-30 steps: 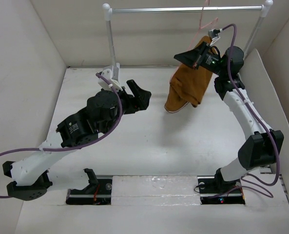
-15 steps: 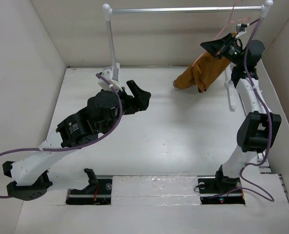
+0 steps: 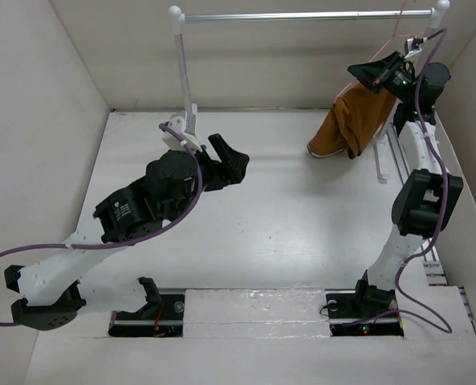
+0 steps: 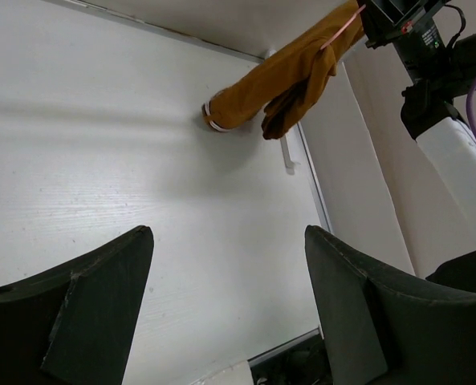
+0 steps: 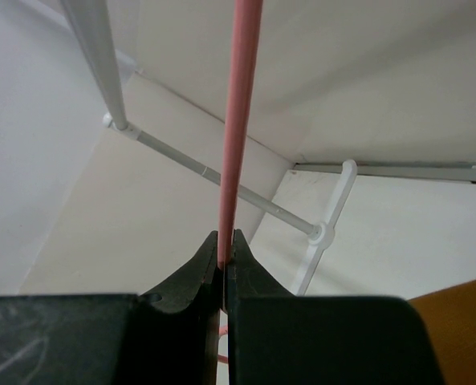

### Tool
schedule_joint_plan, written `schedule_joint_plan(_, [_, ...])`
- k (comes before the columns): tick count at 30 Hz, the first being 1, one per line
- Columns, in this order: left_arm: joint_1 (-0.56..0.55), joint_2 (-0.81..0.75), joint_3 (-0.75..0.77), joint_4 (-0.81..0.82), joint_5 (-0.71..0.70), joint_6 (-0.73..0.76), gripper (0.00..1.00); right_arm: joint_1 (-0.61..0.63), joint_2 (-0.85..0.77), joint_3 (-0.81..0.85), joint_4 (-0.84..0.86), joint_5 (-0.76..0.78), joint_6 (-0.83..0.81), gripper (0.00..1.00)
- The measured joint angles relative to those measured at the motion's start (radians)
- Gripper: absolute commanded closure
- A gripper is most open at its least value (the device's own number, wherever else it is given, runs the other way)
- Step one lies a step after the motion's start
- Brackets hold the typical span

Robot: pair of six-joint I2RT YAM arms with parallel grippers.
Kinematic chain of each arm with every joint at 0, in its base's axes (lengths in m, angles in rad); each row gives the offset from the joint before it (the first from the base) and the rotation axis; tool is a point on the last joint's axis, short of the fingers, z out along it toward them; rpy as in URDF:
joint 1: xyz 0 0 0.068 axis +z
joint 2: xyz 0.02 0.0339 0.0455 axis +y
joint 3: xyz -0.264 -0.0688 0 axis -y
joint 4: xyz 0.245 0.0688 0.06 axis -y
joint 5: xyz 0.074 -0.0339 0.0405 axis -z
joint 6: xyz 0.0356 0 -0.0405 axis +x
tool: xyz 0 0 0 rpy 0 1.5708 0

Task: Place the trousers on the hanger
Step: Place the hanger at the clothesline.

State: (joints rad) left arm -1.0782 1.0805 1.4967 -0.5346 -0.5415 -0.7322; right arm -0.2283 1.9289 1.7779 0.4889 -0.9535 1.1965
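Observation:
I should move my right gripper to the right in the top view next and let go of the hanger's wire (image 5: 239,120), because the bar's end (image 5: 119,122) is on that side. The wire crosses the bar.
The rust-brown trousers (image 3: 351,120) hang folded over the thin pink hanger (image 3: 399,29), lifted off the table at the far right, just below the right end of the rail. My right gripper (image 3: 382,66) is shut on the hanger's wire. In the right wrist view the pink hanger wire (image 5: 239,120) runs straight up out of the pinched right gripper (image 5: 225,237), and a corner of the trousers (image 5: 462,325) shows at the bottom right. My left gripper (image 3: 231,157) stands open over the table's middle with nothing in it; from the left wrist view the left gripper (image 4: 228,233) looks towards the trousers (image 4: 278,76).
A silver rail (image 3: 302,15) on white posts (image 3: 182,72) spans the back. Its right white foot (image 3: 380,160) lies on the table beside the trousers. White walls enclose the table on the left, right and back.
My right arm has carried the hanger and trousers to the right, from mid-table towards the rail's right end. The left arm has not moved.

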Motion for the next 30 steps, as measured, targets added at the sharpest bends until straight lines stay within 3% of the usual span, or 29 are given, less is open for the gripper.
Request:
schedule_joint_plan(19, [0.0, -0.003, 0.0, -0.008, 0.008, -0.03, 0.28, -0.098, 0.02, -0.078, 0.034, -0.041, -0.019, 1.0])
schedule_joint_plan(21, [0.0, -0.003, 0.0, -0.008, 0.008, -0.03, 0.28, -0.1, 0.02, -0.078, 0.034, -0.042, -0.023, 0.89])
schedule_joint_plan(22, [0.0, -0.003, 0.0, -0.008, 0.008, -0.03, 0.28, -0.1, 0.02, -0.08, 0.034, -0.042, -0.026, 0.73])
schedule_joint_plan(25, [0.0, -0.003, 0.0, -0.008, 0.01, -0.03, 0.28, -0.1, 0.014, -0.109, 0.054, -0.034, -0.059, 0.46])
schedule_joint_plan(28, [0.0, -0.003, 0.0, -0.008, 0.01, -0.029, 0.28, -0.11, 0.003, -0.142, 0.062, -0.03, -0.085, 0.26])
schedule_joint_plan(30, [0.0, -0.003, 0.0, -0.008, 0.01, -0.029, 0.28, -0.12, 0.001, -0.145, 0.062, -0.03, -0.103, 0.18])
